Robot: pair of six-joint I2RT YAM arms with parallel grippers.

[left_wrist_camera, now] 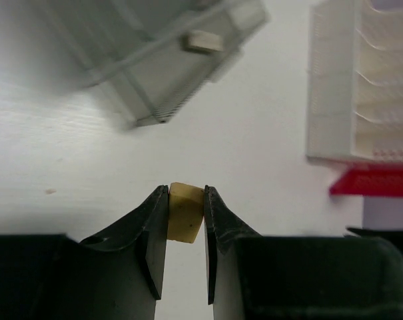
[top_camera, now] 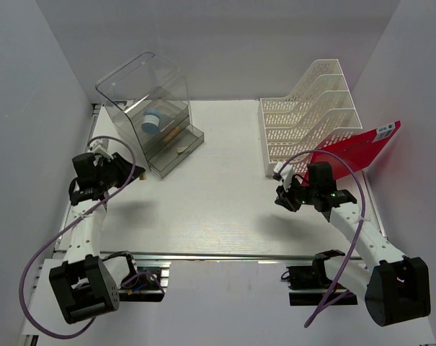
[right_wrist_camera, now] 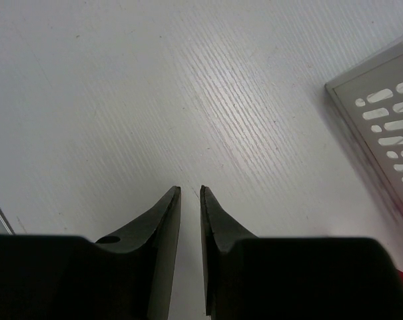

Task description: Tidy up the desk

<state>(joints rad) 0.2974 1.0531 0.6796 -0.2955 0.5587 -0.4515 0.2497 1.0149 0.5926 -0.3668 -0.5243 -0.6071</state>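
To the right of my left gripper in the top view, the lower drawer [left_wrist_camera: 169, 72] stands open, so I will swing over it, turning, and dip to release the block [left_wrist_camera: 185, 213].
The desk [top_camera: 225, 209] is a wide white tabletop with a silver rail [top_camera: 225, 256] along its near edge. My left gripper [top_camera: 135, 173] hovers over the desk's left side, just in front of the clear drawer box [top_camera: 149, 108]. In the left wrist view this gripper [left_wrist_camera: 186, 189] is shut on a small pale yellow block [left_wrist_camera: 185, 213], pinched between both fingertips. My right gripper [top_camera: 281, 202] hangs above the desk's right side, near the file rack's front. In its wrist view the right gripper [right_wrist_camera: 190, 189] stands narrowly open with only bare desk [right_wrist_camera: 188, 100] showing in the gap.
The clear drawer box has its lower drawer [top_camera: 176, 148] pulled out, with small items inside. A white slotted file rack [top_camera: 308, 119] stands at the back right. A red folder [top_camera: 354, 151] leans by its right side. White walls enclose the desk.
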